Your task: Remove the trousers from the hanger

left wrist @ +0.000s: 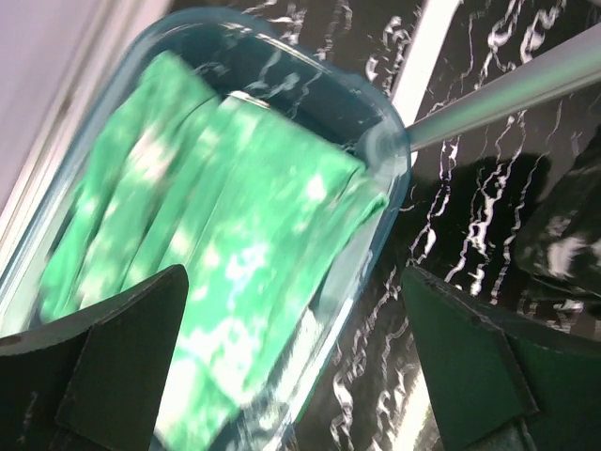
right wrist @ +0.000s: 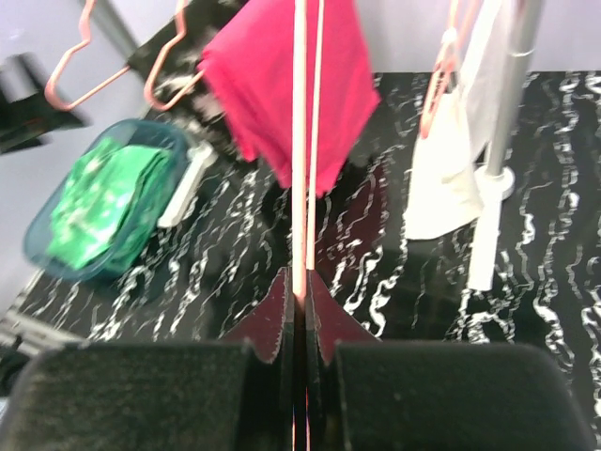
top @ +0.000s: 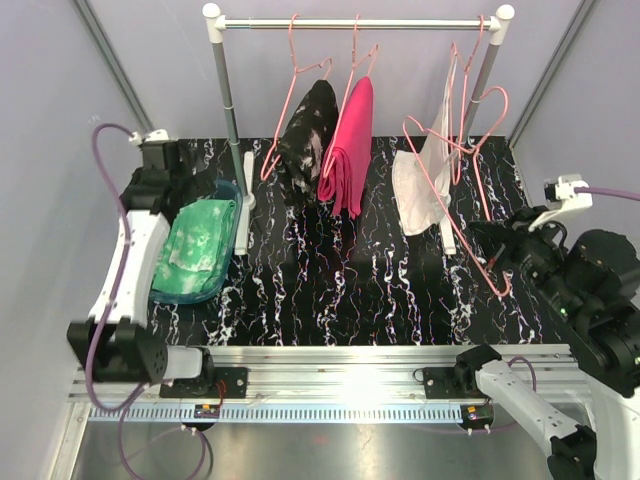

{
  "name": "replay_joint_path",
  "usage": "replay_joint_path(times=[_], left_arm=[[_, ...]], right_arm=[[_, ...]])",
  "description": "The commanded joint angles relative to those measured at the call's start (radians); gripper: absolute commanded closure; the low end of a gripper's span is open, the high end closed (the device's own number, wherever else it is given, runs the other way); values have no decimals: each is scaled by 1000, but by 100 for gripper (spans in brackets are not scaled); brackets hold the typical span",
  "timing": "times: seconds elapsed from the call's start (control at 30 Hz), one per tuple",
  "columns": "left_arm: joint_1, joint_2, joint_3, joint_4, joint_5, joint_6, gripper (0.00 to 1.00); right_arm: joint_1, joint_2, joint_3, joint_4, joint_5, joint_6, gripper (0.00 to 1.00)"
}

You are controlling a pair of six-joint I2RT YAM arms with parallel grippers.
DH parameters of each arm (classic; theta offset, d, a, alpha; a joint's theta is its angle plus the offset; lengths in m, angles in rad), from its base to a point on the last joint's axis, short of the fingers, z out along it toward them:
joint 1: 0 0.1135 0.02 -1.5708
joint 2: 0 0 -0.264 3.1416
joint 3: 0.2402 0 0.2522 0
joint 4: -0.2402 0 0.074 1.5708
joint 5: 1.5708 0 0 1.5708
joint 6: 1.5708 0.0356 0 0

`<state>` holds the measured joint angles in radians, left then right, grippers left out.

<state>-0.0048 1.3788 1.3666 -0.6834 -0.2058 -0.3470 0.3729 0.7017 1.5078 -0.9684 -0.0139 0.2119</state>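
Observation:
The empty pink hanger travels outward in my right gripper next, then goes over the rod [top: 360, 22] beside the white garment.
Mint green trousers [top: 197, 245] lie folded in a teal bin [top: 183, 297] at the left. My left gripper [top: 190, 190] hovers over that bin, open and holding nothing. In the left wrist view the green trousers [left wrist: 216, 216] fill the bin [left wrist: 394, 141] beneath the wide-apart left gripper [left wrist: 293, 282]. Black speckled trousers [top: 305, 140] and magenta trousers [top: 350, 150] hang on pink hangers from the rod [top: 360, 22]. My right gripper [top: 505, 262] is shut on an empty pink hanger [top: 482, 260] low at the right. In the right wrist view the right gripper [right wrist: 302, 291] pinches the hanger wire [right wrist: 300, 188] in front of the magenta trousers [right wrist: 272, 85].
A white garment [top: 420, 190] hangs at the right of the rack, with more pink hangers [top: 465, 110] above it. The rack's grey poles [top: 232, 110] stand on white feet [top: 248, 185] on the black marbled table [top: 340, 290]. An aluminium rail [top: 340, 365] runs along the near edge.

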Motion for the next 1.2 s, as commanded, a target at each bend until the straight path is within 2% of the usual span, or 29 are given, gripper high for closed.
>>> replay_joint_path(times=[0.0, 0.3, 0.53, 0.83, 1.17], left_arm=[[5, -187, -26, -96, -121, -153, 1], [5, -581, -193, -113, -29, -172, 1], [5, -777, -230, -205, -83, -159, 1], [3, -840, -239, -252, -23, -98, 1], [5, -860, -248, -263, 63, -53, 1]], right_arm=[[1, 59, 40, 114, 109, -25, 100], [1, 310, 100, 350, 301, -31, 100], [1, 482, 172, 490, 348, -95, 100], [3, 596, 152, 603, 368, -140, 100], [-18, 647, 138, 589, 356, -132, 100]])
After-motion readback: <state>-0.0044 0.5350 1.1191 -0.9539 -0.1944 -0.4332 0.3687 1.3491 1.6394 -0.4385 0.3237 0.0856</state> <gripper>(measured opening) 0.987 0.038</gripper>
